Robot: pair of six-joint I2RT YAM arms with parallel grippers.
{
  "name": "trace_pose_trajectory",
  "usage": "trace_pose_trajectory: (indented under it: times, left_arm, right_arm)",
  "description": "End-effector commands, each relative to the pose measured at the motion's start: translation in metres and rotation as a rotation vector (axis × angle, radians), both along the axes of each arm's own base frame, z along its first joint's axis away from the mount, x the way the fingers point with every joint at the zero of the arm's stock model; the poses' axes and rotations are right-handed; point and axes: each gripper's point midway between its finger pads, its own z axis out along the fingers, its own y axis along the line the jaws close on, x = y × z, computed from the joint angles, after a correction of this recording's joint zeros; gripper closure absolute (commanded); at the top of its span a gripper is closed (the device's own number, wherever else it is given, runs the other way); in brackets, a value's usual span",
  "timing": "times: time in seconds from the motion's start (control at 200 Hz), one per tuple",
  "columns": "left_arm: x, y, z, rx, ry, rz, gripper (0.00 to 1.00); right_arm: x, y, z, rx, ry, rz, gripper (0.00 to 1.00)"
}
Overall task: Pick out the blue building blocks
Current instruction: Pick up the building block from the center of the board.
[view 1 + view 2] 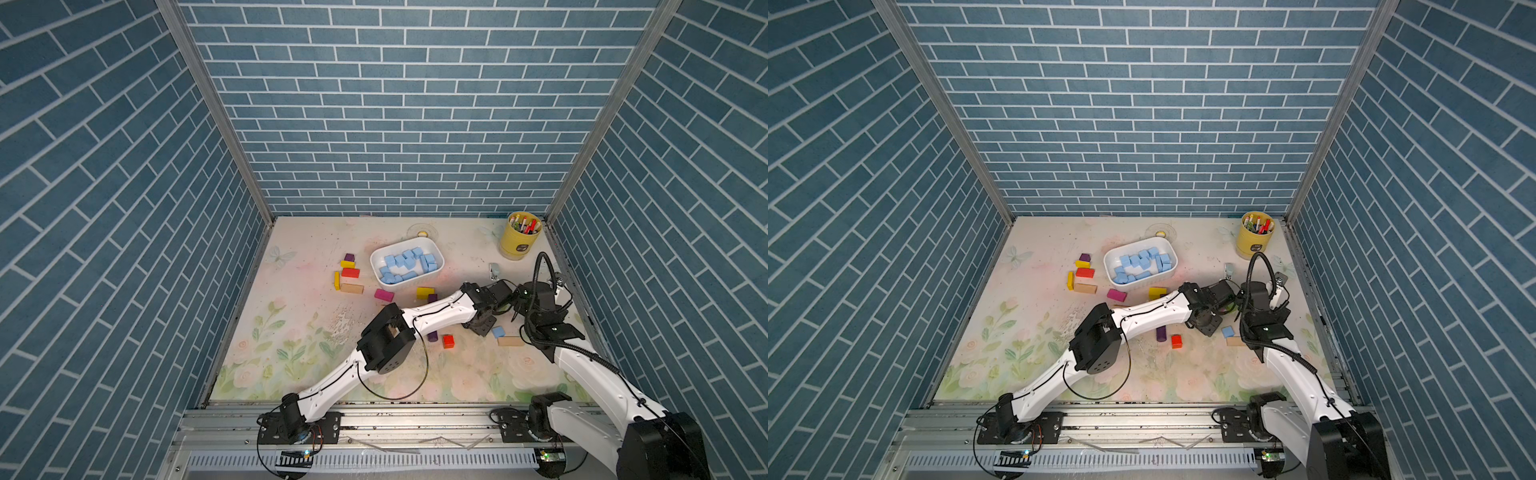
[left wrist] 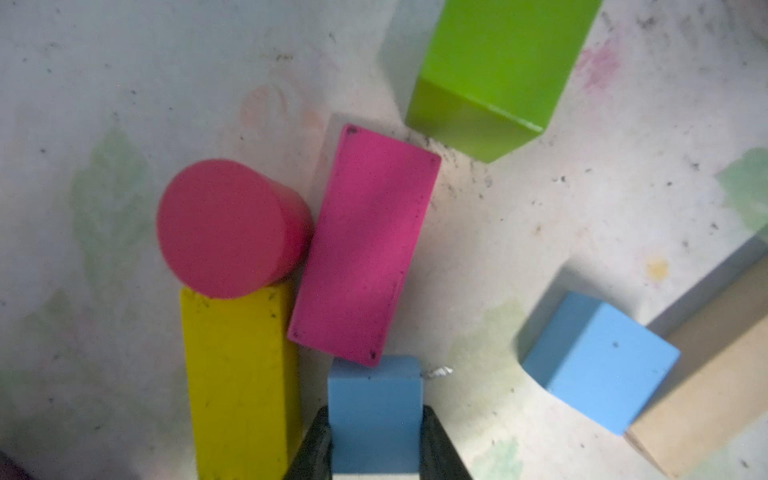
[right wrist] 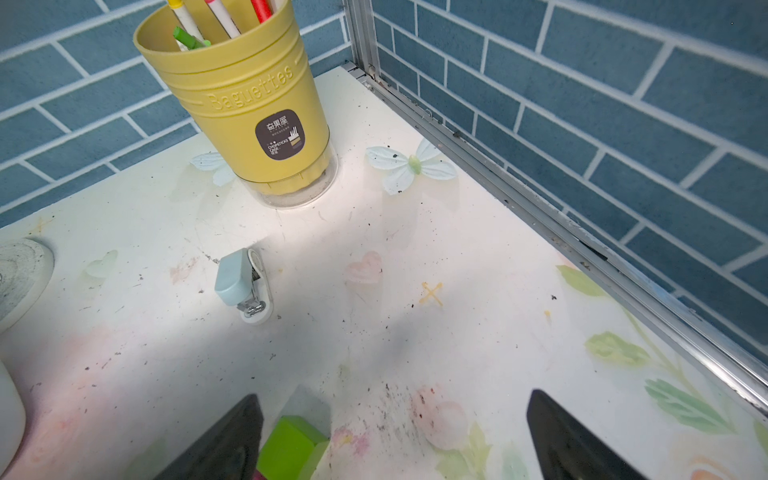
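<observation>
The white dish [image 1: 379, 257] has only blue blocks in it, so my left gripper should next rise from the pink brick, move across to the dish and go down to release the block.
In the left wrist view my left gripper [image 2: 375, 419] is shut on a light blue block [image 2: 374, 399], one black finger against each side. That block touches the end of a pink brick [image 2: 365, 245]. A second blue block [image 2: 598, 361] lies loose next to a tan wooden block [image 2: 706, 395]; it also shows in both top views [image 1: 498, 331] [image 1: 1227, 331]. Several blue blocks [image 1: 405, 264] fill the white dish [image 1: 379, 257]. My right gripper [image 3: 395, 436] hangs open over bare table, with a green block [image 3: 286, 449] by one finger.
A red cylinder [image 2: 228, 228], a yellow block [image 2: 241, 382] and the pink brick [image 2: 490, 79] crowd the held block. A red cube [image 1: 448, 341] and a purple block [image 1: 433, 336] lie nearby. A yellow pen cup [image 1: 520, 241] and a stapler [image 3: 245, 286] stand at the back right. More coloured blocks [image 1: 349, 274] lie left of the dish.
</observation>
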Motion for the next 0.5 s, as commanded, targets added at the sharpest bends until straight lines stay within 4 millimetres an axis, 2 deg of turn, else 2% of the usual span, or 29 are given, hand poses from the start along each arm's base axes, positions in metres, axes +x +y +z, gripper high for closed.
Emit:
trace_pose_trajectory:
  times: [0.0, 0.275, 0.495]
  left_arm:
    - [0.002, 0.007, 0.022, 0.019, -0.045, -0.007, 0.82]
    - [0.013, 0.027, 0.105, -0.102, -0.194, 0.012, 0.83]
    - [0.025, 0.065, 0.143, -0.146, -0.267, 0.085, 0.83]
  right_arm:
    - [0.002, -0.001, 0.008, 0.043, -0.042, -0.025, 0.02]
    - [0.003, 0.004, 0.013, 0.057, -0.075, 0.010, 0.01]
    - [0.007, 0.012, 0.015, 0.071, -0.096, 0.059, 0.01]
